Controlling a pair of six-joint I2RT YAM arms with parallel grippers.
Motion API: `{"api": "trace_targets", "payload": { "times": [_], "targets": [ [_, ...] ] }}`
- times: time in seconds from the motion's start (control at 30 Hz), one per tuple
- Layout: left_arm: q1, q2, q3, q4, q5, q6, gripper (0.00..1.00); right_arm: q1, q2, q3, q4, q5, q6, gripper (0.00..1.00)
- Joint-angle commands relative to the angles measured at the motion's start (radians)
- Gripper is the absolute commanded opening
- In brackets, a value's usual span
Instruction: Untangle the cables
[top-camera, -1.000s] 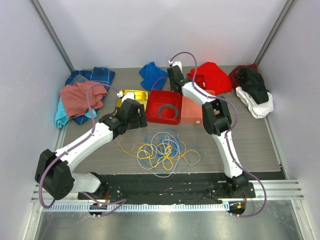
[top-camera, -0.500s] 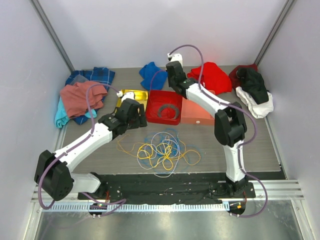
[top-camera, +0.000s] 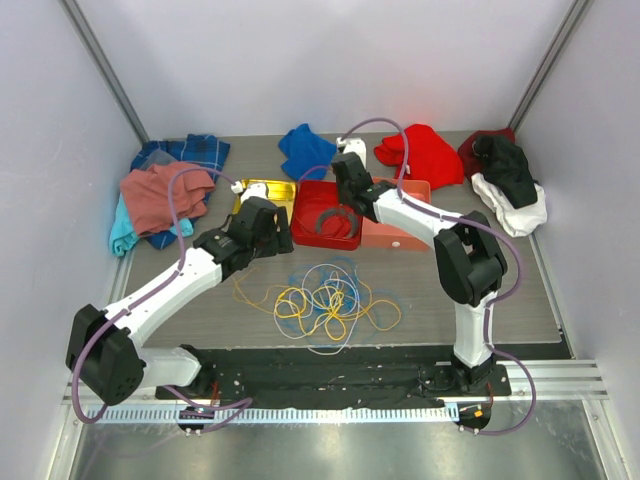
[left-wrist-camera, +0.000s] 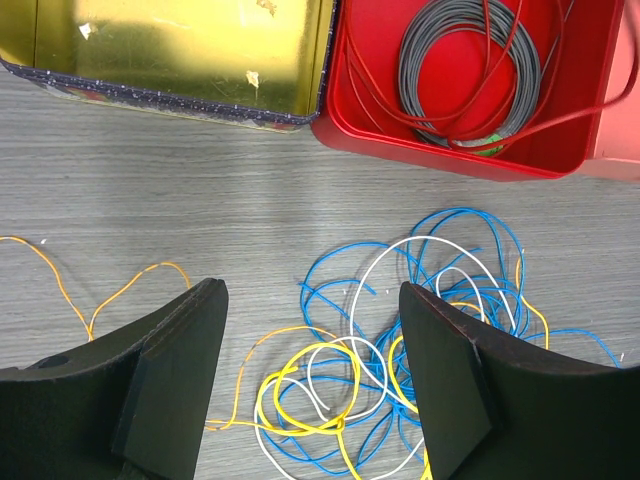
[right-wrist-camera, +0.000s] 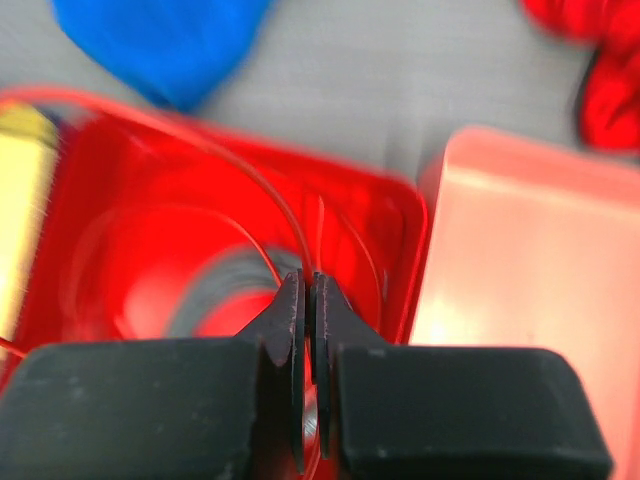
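Note:
The red cable goes down with my right gripper toward the grey ring (left-wrist-camera: 410, 70) below it in the red box next. My gripper then releases it, since the cable's loops lie there.
A tangle of yellow, blue, white and orange cables (top-camera: 325, 300) lies on the table in front of the arms. In the left wrist view the tangle (left-wrist-camera: 420, 330) sits between and just past the fingers. My left gripper (top-camera: 262, 225) (left-wrist-camera: 310, 295) is open and empty above the tangle's left edge. A loose orange cable (left-wrist-camera: 130, 290) trails to the left. A red cable (left-wrist-camera: 560, 115) loops inside the red box (top-camera: 305, 235) over a flat grey ring (left-wrist-camera: 410, 70). My right gripper (top-camera: 345, 195) (right-wrist-camera: 308, 275) is over that box, shut on the red cable (right-wrist-camera: 285, 215).
A gold tin (top-camera: 262, 188) stands left of the red box and an open pink box (top-camera: 385, 225) right of it. Clothes lie along the back: a plaid and pink heap (top-camera: 165, 190), a blue cloth (top-camera: 305, 148), a red cloth (top-camera: 425, 150) and a black-and-white one (top-camera: 510, 185).
My right gripper has moved from the back of the table toward me and down over the red box. The left arm and the tangle have not moved.

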Motion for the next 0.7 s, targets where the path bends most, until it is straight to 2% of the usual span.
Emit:
{"api": "trace_targets", "payload": {
  "times": [0.0, 0.3, 0.47, 0.57, 0.67],
  "targets": [
    [-0.002, -0.027, 0.003, 0.008, -0.001, -0.008, 0.74, 0.009, -0.02, -0.07, 0.054, -0.016, 0.054, 0.01],
    [-0.002, -0.015, 0.008, 0.005, -0.014, -0.005, 0.74, 0.018, 0.008, -0.106, 0.036, -0.061, 0.059, 0.02],
    [-0.002, -0.01, 0.018, -0.001, -0.015, -0.005, 0.74, 0.026, -0.014, -0.095, 0.016, -0.061, 0.053, 0.3],
    [-0.002, -0.01, 0.018, 0.0, -0.018, -0.003, 0.74, 0.032, -0.043, -0.092, 0.005, -0.023, 0.043, 0.37],
    [-0.002, -0.01, 0.022, -0.006, -0.02, -0.003, 0.75, 0.035, -0.072, -0.084, -0.013, 0.013, 0.03, 0.39]
  ]
}}
